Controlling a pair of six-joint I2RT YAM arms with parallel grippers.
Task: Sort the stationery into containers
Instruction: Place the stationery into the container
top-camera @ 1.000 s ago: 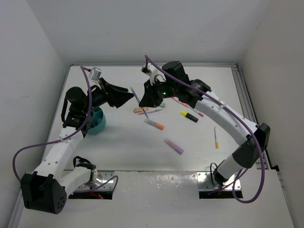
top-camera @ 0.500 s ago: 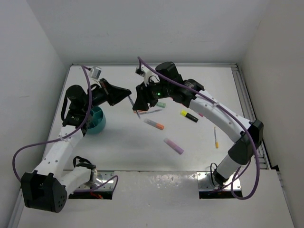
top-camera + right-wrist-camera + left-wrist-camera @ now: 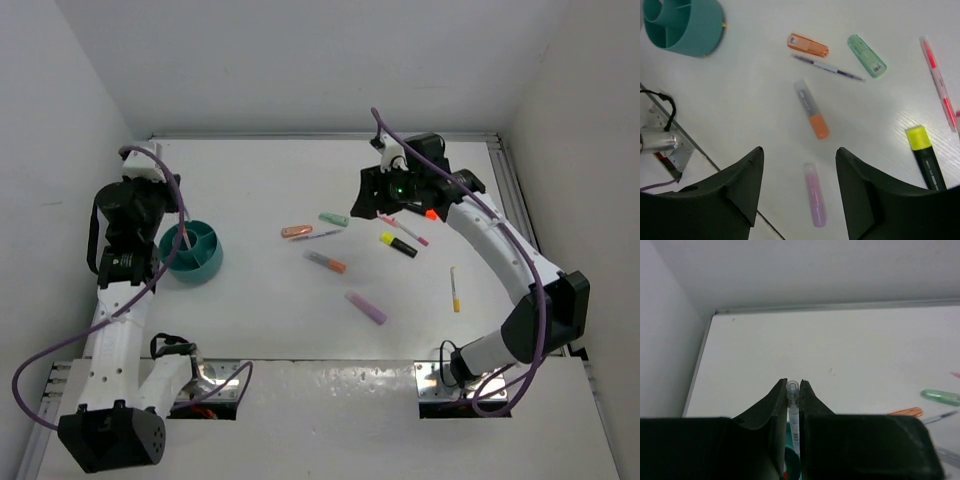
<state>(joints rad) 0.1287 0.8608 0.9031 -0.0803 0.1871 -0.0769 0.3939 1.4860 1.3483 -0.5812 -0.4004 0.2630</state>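
Note:
My right gripper will move down toward the right in its wrist view, onto the pen's pale middle (image 3: 939, 85), because the pink pen next to the mint green highlighter is lying loose.
My left gripper (image 3: 793, 386) is shut on a thin clear pen (image 3: 794, 415), held upright over the teal bowl (image 3: 200, 258) at the table's left. My right gripper (image 3: 799, 150) is open and empty, hanging above the table's right middle (image 3: 385, 205). Below it lie loose stationery: an orange highlighter (image 3: 808, 45), a mint green one (image 3: 867, 55), a thin purple pen (image 3: 828, 67), a grey marker with an orange cap (image 3: 811, 109), a purple highlighter (image 3: 814, 201), a black marker with a yellow cap (image 3: 925, 156) and a pink pen (image 3: 938, 82).
A thin yellow pen (image 3: 455, 289) lies alone at the right. The bowl's divided compartments (image 3: 662, 20) show in the right wrist view. White walls close the table at the back and both sides. A metal rail (image 3: 520, 200) runs along the right edge.
The two grippers met over the table's middle, and the left one shut on the pen. The right gripper opened and drew back right; the left arm swung left over the bowl.

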